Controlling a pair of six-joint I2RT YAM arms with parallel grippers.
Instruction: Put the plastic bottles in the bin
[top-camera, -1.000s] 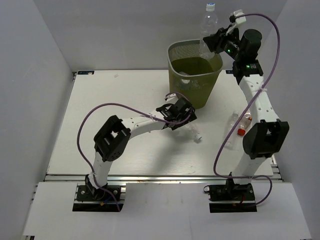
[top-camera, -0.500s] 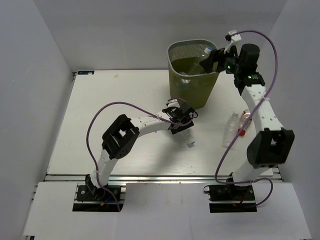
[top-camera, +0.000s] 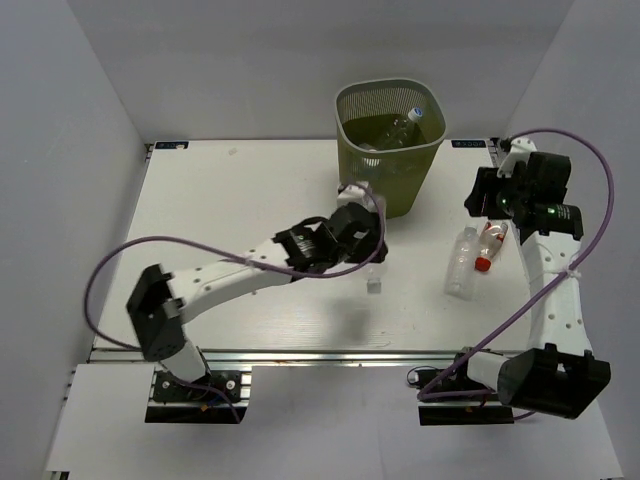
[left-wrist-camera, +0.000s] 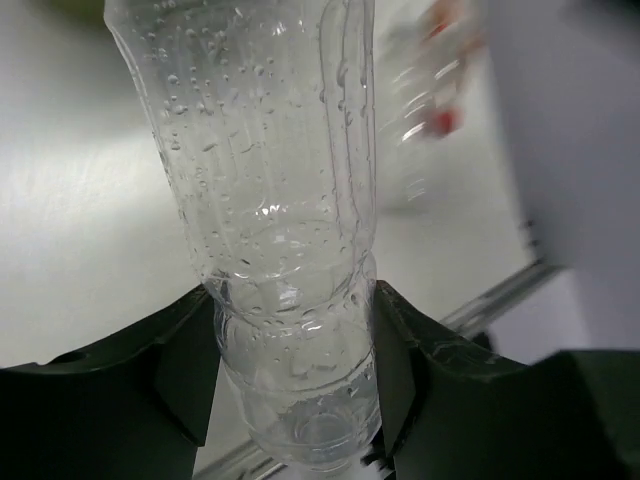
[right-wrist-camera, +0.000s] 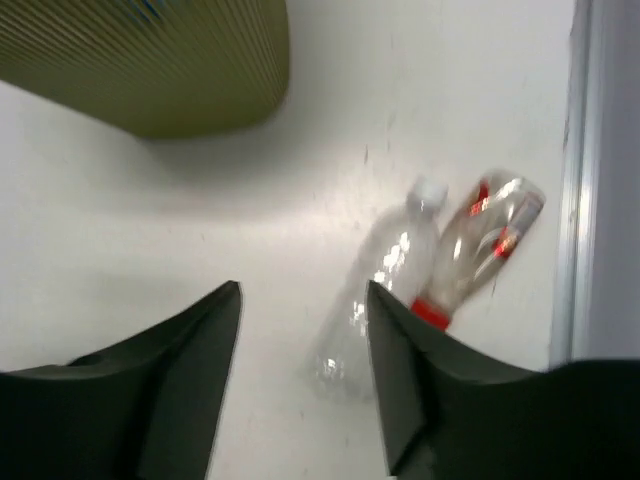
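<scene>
The bottle needs to go up and outward next, with the left gripper lifting it over the bin's near side to the bin's opening (top-camera: 382, 122) beyond it and letting go of it.
The olive-green bin (top-camera: 388, 170) stands at the back of the table, and a clear bottle with a blue cap (top-camera: 408, 121) lies inside it. My left gripper (top-camera: 366, 256) is shut on a clear plastic bottle (left-wrist-camera: 285, 200), which hangs cap-down just in front of the bin; both fingers (left-wrist-camera: 190, 380) press its sides. My right gripper (top-camera: 489, 196) hovers open and empty to the right of the bin. Below it, side by side on the table, lie a white-capped bottle (right-wrist-camera: 385, 270) and a red-capped bottle (right-wrist-camera: 485, 245). The bin's wall (right-wrist-camera: 150, 60) fills the top left of the right wrist view.
A metal rail (top-camera: 320, 352) runs along the table's front edge and another (right-wrist-camera: 580, 150) along its right edge, close to the two lying bottles. White walls enclose the table on the left, back and right.
My right gripper let its bottle drop into the bin, then swung down and right over the two lying bottles. My left gripper closed on the bottle in front of the bin.
</scene>
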